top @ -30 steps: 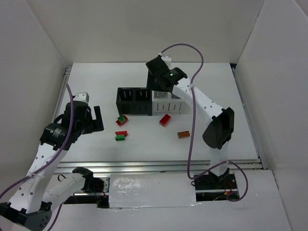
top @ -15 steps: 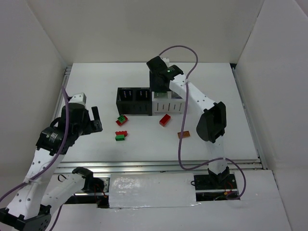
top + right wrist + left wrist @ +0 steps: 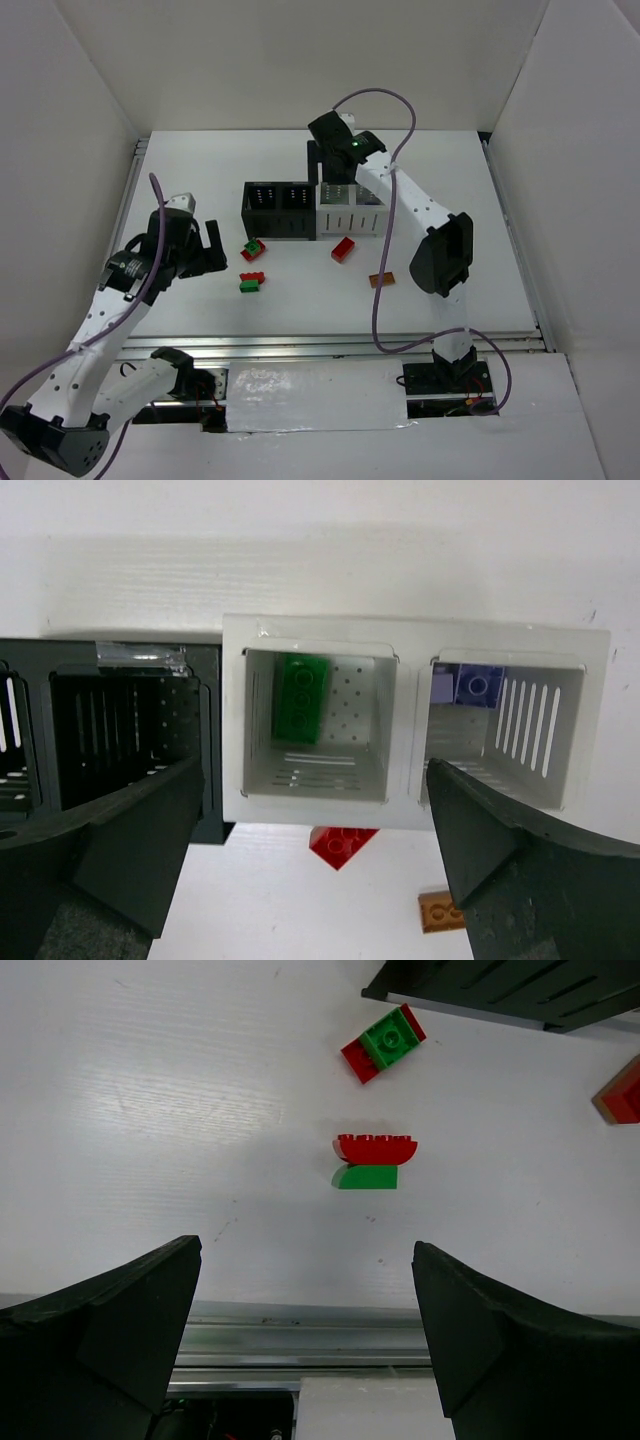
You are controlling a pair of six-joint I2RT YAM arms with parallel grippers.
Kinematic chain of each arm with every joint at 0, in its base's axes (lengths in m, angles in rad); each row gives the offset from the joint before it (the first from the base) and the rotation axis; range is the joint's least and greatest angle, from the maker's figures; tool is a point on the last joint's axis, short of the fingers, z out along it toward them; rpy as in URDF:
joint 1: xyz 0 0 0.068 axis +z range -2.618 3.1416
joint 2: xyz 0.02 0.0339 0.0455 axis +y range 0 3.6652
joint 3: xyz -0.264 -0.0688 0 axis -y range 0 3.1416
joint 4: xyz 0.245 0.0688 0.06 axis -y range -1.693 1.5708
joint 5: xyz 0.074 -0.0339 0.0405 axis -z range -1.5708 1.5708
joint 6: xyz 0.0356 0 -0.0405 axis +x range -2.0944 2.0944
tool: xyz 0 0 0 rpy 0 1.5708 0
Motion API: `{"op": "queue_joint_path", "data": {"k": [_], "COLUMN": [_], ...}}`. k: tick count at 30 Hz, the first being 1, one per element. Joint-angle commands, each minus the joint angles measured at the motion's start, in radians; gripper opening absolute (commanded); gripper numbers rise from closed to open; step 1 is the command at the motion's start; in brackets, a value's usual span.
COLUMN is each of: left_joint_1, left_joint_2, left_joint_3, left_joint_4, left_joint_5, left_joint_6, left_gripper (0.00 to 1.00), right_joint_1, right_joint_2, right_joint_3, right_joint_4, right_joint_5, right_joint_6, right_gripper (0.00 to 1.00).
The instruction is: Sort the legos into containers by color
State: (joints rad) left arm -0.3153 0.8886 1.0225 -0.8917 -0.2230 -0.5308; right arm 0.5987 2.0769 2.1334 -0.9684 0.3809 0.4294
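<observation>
The left gripper should go to the right in the top view next and lower onto the near pair's green lego (image 3: 249, 286) (image 3: 368, 1177), as its ends are clear for both fingers.
The containers are two black bins (image 3: 280, 205) joined to two white bins (image 3: 350, 215). My right gripper (image 3: 322, 170) hangs open and empty above the white pair (image 3: 312, 780). A green lego (image 3: 301, 697) lies in the left white bin (image 3: 232, 720), and a purple lego (image 3: 478, 683) in the right white bin (image 3: 596, 720). On the table lie a red-and-green pair (image 3: 253, 249), a red-on-green pair (image 3: 250, 283), a red lego (image 3: 343, 249) and an orange lego (image 3: 381, 280). My left gripper (image 3: 205, 252) is open and empty, left of the pairs (image 3: 374, 1160).
White walls enclose the table on three sides. A metal rail (image 3: 330, 345) runs along the near edge and shows between the left fingers (image 3: 300, 1345). A purple cable (image 3: 385, 270) hangs from the right arm over the orange lego's area.
The right gripper's jaws have opened wide over the white bins. The left arm has swung right and forward, closer to the red and green legos.
</observation>
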Motion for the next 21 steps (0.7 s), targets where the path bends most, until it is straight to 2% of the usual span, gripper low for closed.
{"op": "queue_joint_path", "data": {"k": [1, 8, 13, 21], "left_joint_1": [0.004, -0.019, -0.091, -0.139], "left_joint_2": [0.026, 0.177, 0.286, 0.443], "left_joint_3": [-0.059, -0.128, -0.150, -0.187], "left_joint_4": [0.115, 0.210, 0.254, 0.347], "left_joint_5": [0.098, 0.146, 0.074, 0.007], "left_joint_6": [-0.050, -0.156, -0.227, -0.265], "left_gripper": [1.00, 0.99, 0.98, 0.91], "right_joint_1": [0.015, 0.076, 0.101, 0.105], "right_joint_2": [-0.130, -0.453, -0.580, -0.690], "right_joint_3": [-0.035, -0.409, -0.605, -0.730], "right_joint_4": [-0.018, 0.066, 0.089, 0.115], "right_joint_5": [-0.025, -0.178, -0.238, -0.287], "right_joint_6": [0.029, 0.075, 0.097, 0.092], "right_gripper": [1.00, 1.00, 1.00, 0.99]}}
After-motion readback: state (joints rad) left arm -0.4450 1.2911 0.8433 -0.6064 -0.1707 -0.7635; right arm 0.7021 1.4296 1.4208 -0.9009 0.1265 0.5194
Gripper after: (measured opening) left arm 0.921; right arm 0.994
